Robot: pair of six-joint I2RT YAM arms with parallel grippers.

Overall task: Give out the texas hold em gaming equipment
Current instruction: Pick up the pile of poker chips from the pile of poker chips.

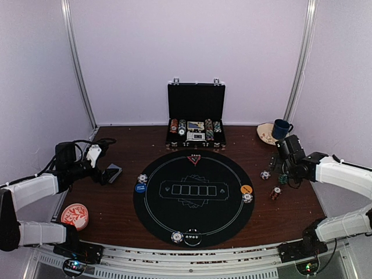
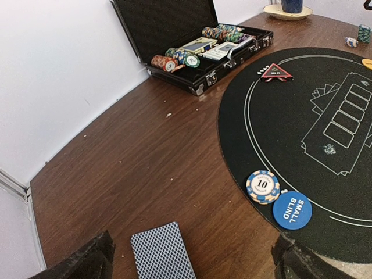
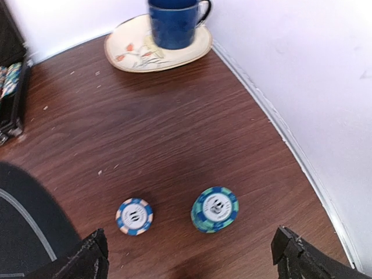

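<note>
The teal chip stack is below my open right gripper. I need to lower my right gripper's fingers around the stack's sides next and close them, clear of the short blue-white chip stack.
A grey-blue-backed deck of playing cards lies on the wood left of the black mat, below the fingers of my open left gripper, which touch nothing. On the mat's left edge sit a blue-and-white chip and a blue button disc; a red triangle marker is at its far edge. My right gripper hangs open over a teal chip stack and a short blue-white chip stack, holding nothing. A red chip stack stands nearby.
The open black briefcase with chip rows stands at the back. A plate with a blue mug is at the back right by the wall. A red-and-white dish sits front left. An orange button and more chips lie on the mat.
</note>
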